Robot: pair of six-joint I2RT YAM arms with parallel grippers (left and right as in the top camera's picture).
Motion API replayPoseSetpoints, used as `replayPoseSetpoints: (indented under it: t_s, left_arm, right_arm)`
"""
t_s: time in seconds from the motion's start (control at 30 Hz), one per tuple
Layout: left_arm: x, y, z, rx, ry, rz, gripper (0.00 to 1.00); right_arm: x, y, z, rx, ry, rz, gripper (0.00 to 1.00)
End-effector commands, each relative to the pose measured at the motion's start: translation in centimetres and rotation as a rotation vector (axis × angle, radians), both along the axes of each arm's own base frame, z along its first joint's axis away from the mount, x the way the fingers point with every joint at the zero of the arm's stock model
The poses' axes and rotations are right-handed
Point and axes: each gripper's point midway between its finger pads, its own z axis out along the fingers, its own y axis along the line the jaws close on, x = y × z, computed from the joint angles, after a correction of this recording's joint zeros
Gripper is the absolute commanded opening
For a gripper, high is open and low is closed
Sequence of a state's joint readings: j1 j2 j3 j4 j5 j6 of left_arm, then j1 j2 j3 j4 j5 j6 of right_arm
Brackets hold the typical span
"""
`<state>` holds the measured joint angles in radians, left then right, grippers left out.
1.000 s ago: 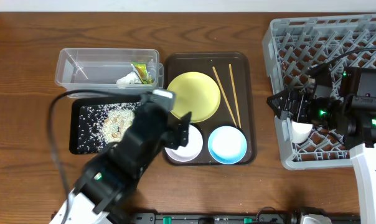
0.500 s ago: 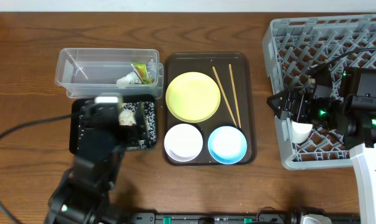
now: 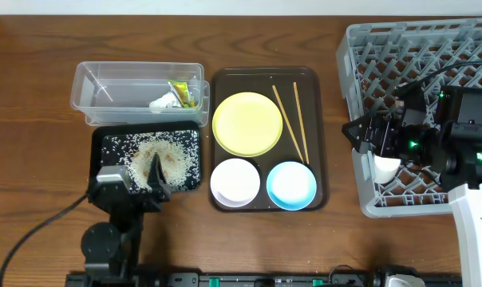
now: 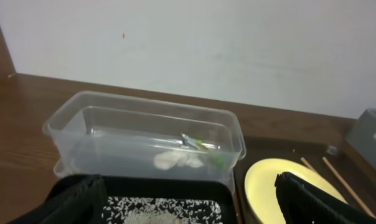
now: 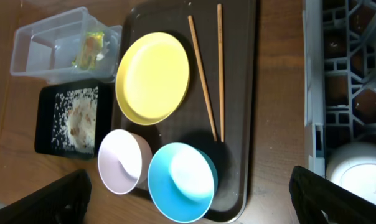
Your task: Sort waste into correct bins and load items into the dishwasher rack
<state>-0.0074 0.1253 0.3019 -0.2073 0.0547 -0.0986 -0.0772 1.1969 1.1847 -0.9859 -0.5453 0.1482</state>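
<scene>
The blue bowl lies below and left in the overhead view, so my right gripper next moves left and down onto the blue bowl's rack-side rim (image 3: 314, 188) (image 5: 215, 182).
The clear tub (image 3: 113, 89) holds the yellow-green wrapper (image 3: 181, 92) and the white paper scrap (image 3: 162, 103). The black tray (image 3: 101, 163) holds the rice (image 3: 157, 153). The yellow plate (image 3: 247, 123), two chopsticks (image 3: 290, 121), the white bowl (image 3: 235, 182) and the blue bowl (image 3: 291, 185) lie on the brown serving tray (image 3: 317, 96). My left gripper (image 3: 141, 178) hangs open and empty over the black tray's near edge; the left wrist view shows the rice (image 4: 166, 211) and the tub (image 4: 144, 124). My right gripper (image 3: 361, 143) is open and empty at the left wall of the grey rack (image 3: 432, 56).
A white round dish (image 3: 385, 168) sits in the rack's near left corner and also shows in the right wrist view (image 5: 360, 168). The brown serving tray lies between the bins and the rack. Bare wooden table (image 3: 33, 159) surrounds them.
My left arm has swung left from over the white bowl and drawn back to the black tray's near edge, uncovering the rice. The right arm has not moved.
</scene>
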Motion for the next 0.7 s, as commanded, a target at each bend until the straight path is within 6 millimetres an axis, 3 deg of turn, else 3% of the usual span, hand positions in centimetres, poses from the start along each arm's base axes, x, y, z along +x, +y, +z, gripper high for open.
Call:
replayPoseSetpoints:
  t_s: [0.0, 0.37, 0.67]
  left_arm:
    - [-0.2, -0.1, -1.4, 0.016, -0.018, -0.013, 0.90]
    - [1.1, 0.1, -8.2, 0.011, 0.036, -0.009, 0.90]
    - [1.1, 0.1, -8.2, 0.012, 0.033, -0.009, 0.91]
  right_arm:
    - [0.0, 0.3, 0.4, -0.001, -0.012, 0.015, 0.99]
    - [0.0, 0.3, 0.4, -0.001, -0.013, 0.015, 0.99]
    - [0.0, 0.3, 0.4, -0.001, -0.012, 0.015, 0.99]
